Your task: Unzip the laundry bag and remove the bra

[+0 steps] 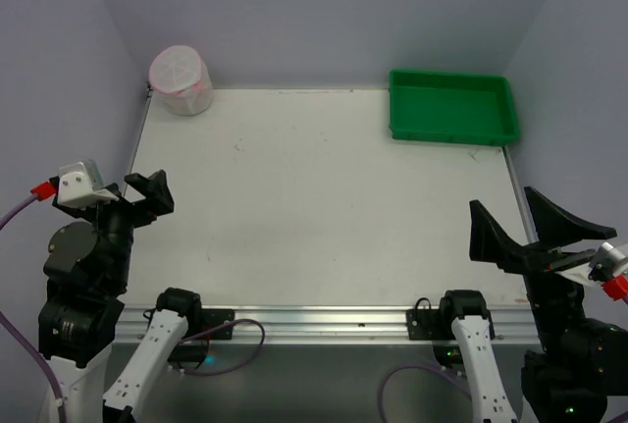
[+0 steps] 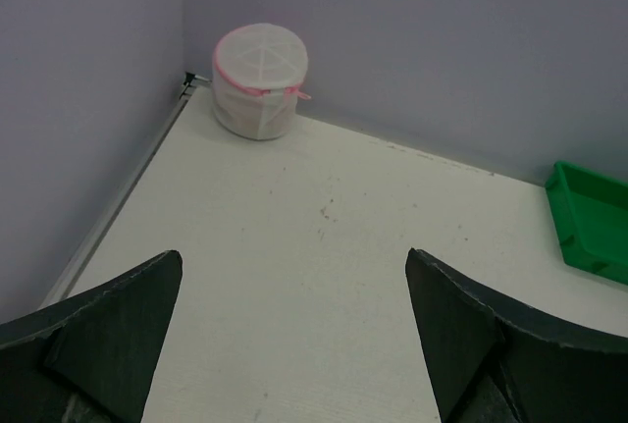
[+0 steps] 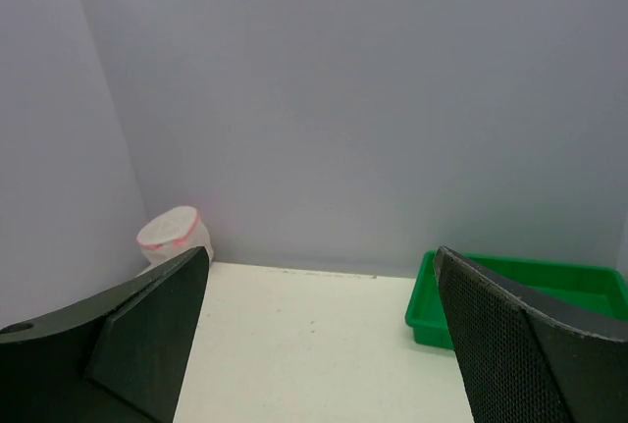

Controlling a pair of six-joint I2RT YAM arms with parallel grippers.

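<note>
The laundry bag's near pink rim (image 1: 159, 88) (image 2: 235, 83) is well outward of my left gripper, so the gripper needs to reach outward along the purple wall and close on that rim.
The laundry bag (image 1: 181, 79) is a small white mesh drum with pink zipper trim, standing upright in the far left corner of the table. It also shows in the left wrist view (image 2: 260, 81) and in the right wrist view (image 3: 175, 234). The bra is hidden; I cannot see it through the mesh. My left gripper (image 1: 150, 195) is open and empty at the near left edge, far from the bag. My right gripper (image 1: 515, 222) is open and empty at the near right. Its fingers (image 3: 520, 335) frame the table ahead.
A green tray (image 1: 451, 107) stands at the far right corner, also in the left wrist view (image 2: 592, 219) and the right wrist view (image 3: 517, 295). Purple walls enclose the table on three sides. A metal rail runs along the near edge.
</note>
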